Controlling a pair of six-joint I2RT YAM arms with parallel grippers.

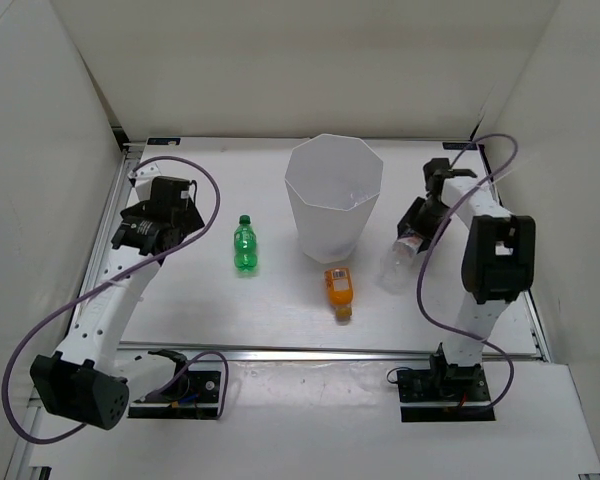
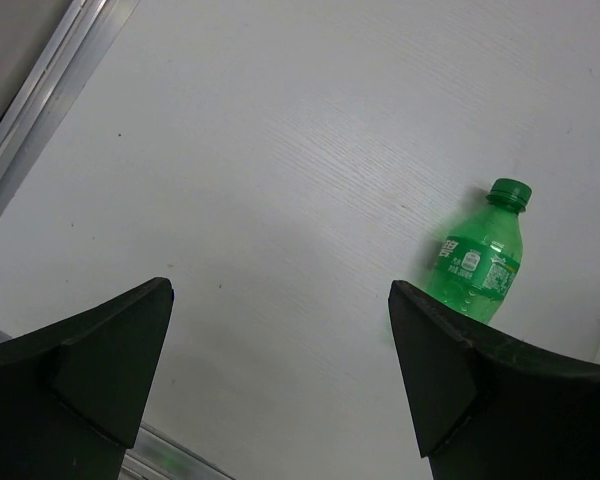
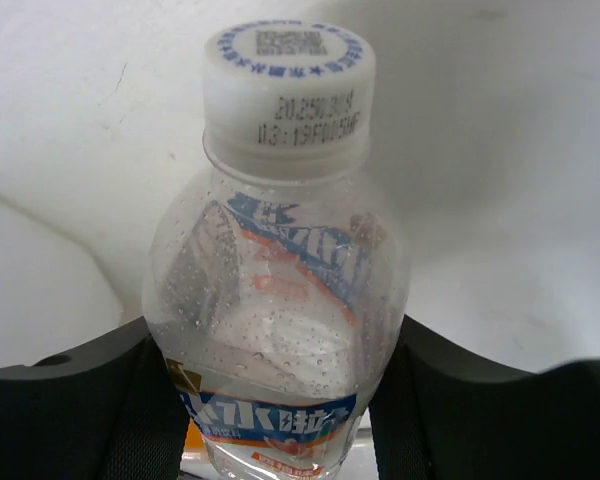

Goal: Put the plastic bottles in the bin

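I need to swing my left gripper over and down, turning both fingers astride the green bottle's label (image 1: 244, 243) (image 2: 477, 268), because the green bottle lies below this gripper and to its right in the top view.
The white faceted bin (image 1: 333, 195) stands at the middle back of the table. A green bottle (image 1: 244, 243) lies to its left and also shows in the left wrist view (image 2: 480, 262). An orange bottle with a white label (image 1: 339, 290) lies in front of the bin. My right gripper (image 1: 418, 222) is shut on a clear bottle with a blue label (image 1: 398, 262) just right of the bin. In the right wrist view that bottle (image 3: 280, 280) sits between the fingers (image 3: 450, 400), its white cap pointing toward the camera. My left gripper (image 1: 180, 215) is open and empty (image 2: 280, 290), left of the green bottle. No other bottles show.
White walls enclose the table on three sides. An aluminium rail (image 1: 320, 352) runs along the near edge and another along the left side (image 2: 40, 90). Purple cables loop from both arms.
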